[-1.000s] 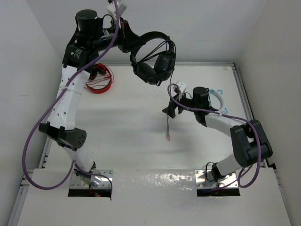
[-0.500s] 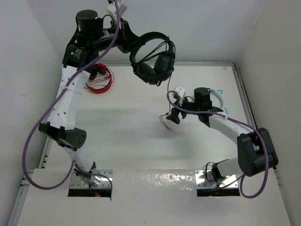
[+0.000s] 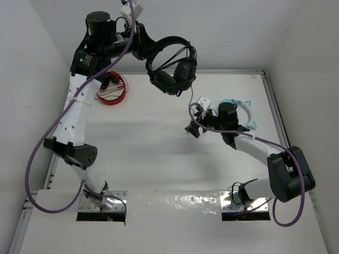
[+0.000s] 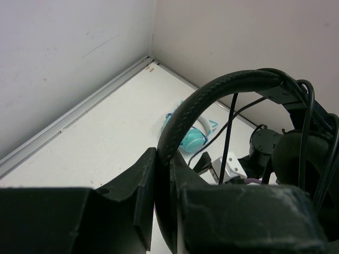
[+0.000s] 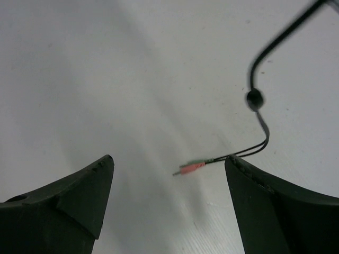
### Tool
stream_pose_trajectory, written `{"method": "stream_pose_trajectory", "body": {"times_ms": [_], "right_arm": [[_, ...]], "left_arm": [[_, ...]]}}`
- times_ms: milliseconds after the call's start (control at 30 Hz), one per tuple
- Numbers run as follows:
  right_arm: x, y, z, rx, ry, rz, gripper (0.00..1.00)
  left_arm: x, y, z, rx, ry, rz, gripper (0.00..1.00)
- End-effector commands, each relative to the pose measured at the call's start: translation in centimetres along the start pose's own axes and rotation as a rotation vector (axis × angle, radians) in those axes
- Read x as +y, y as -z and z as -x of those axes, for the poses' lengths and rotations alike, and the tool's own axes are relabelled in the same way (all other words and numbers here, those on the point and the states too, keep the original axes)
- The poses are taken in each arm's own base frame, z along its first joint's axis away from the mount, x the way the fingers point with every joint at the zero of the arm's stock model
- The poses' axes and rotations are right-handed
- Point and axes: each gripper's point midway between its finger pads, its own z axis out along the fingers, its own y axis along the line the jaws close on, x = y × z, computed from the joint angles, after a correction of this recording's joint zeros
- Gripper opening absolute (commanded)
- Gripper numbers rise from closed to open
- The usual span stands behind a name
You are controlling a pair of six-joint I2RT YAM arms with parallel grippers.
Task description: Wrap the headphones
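My right gripper moves outward next, toward the right in the wrist view, onto the thin cable at its bead, since only the plugs show between the gripper's fingers.
My left gripper is raised high at the back and shut on the headband of the black headphones, which hang from it with both ear cups down. In the left wrist view the band is pinched between my fingers, and loops of the thin cable cross it. My right gripper is open and empty below and right of the headphones. In the right wrist view the cable ends in pink and green plugs that show between the wide-open jaws, untouched.
Red headphones lie at the back left of the white table. Light blue cat-ear headphones lie behind my right wrist and show in the left wrist view. White walls enclose the back and both sides.
The cable end hung straight down below my right gripper, then swung toward the back; it still hangs below the gripper. My right gripper has moved slightly toward the front. The left arm has held still.
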Motion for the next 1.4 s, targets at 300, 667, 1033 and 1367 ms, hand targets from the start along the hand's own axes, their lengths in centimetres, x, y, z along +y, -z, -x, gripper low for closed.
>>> {"method": "stream_pose_trajectory", "body": {"times_ms": [300,667,1033,1367], "right_arm": [[-6.5,-0.9,2.4,-0.117,-0.039,-0.330,0.83],[-6.2,-5.0,2.8,-0.157,-0.054,-0.233,0.82],[-10.7,-6.6,6.9,-0.475,-0.433,-0.362,0.00],[-18.0,7.7,0.9,-0.498,-0.533,-0.872,0.00]], "left_arm": [[-1.7,1.4,3.5,-0.105,-0.025,-0.029,0.00],[-1.7,1.7,3.8,-0.112,-0.025,-0.015,0.00],[-1.0,2.4,3.5,-0.098,-0.057,0.049,0.00],[-0.1,3.3,2.2,-0.041,-0.101,0.108,0.00]]}}
